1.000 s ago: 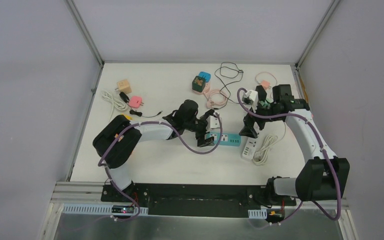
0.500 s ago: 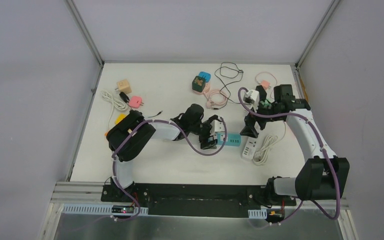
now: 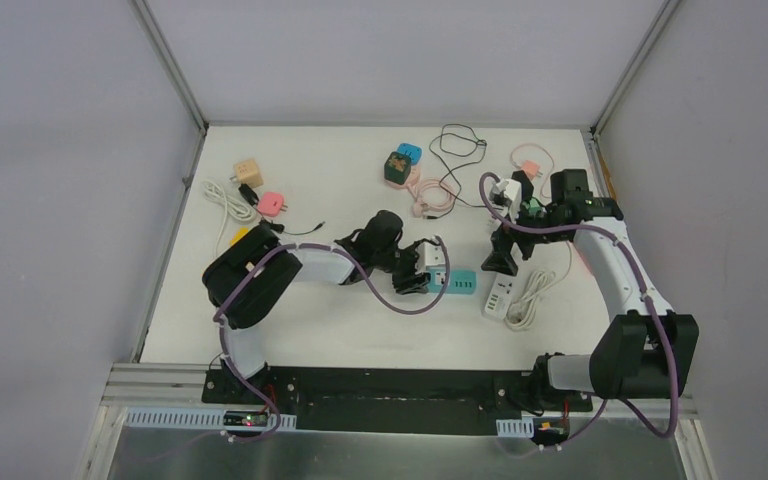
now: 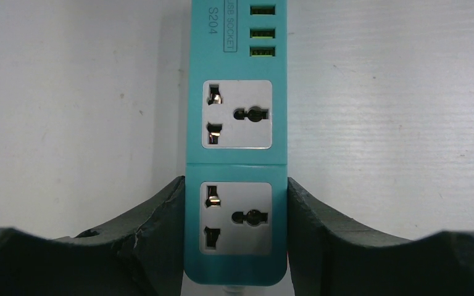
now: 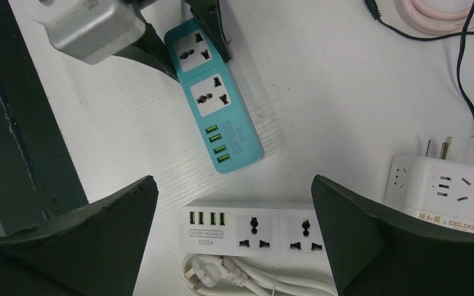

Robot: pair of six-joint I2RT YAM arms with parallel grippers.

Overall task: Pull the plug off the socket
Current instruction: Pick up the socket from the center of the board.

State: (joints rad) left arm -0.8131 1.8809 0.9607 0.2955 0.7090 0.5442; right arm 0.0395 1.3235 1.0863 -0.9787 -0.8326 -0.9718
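Note:
Next, my left gripper rises, carries the teal power strip outward and lowers it to release it on the bare tabletop [image 3: 296, 170] beside the tan adapter. Both outlets of the power strip are empty.
The socket is a teal power strip [image 4: 237, 61] held just above the white table, also seen from above [image 3: 460, 283] and in the right wrist view [image 5: 219, 111]. Both of its outlets are empty, and no plug sits in it. My left gripper [image 4: 236, 185] is shut on the strip's cord end, one finger pressed against each long side, near the table's middle [image 3: 438, 278]. My right gripper [image 5: 233, 182] hangs open above a white power strip [image 5: 247, 231], with nothing between its fingers [image 3: 505, 262].
The white strip's own plug [image 5: 213, 271] lies loose on its coiled cord. A white cube adapter [image 5: 441, 188] stands beside it. Green [image 3: 397, 167], tan [image 3: 248, 171] and pink [image 3: 272, 204] adapters and a black cable [image 3: 457, 145] lie farther back.
My left gripper moved down onto the teal strip's end and closed from wide open onto its sides. The right arm has barely moved.

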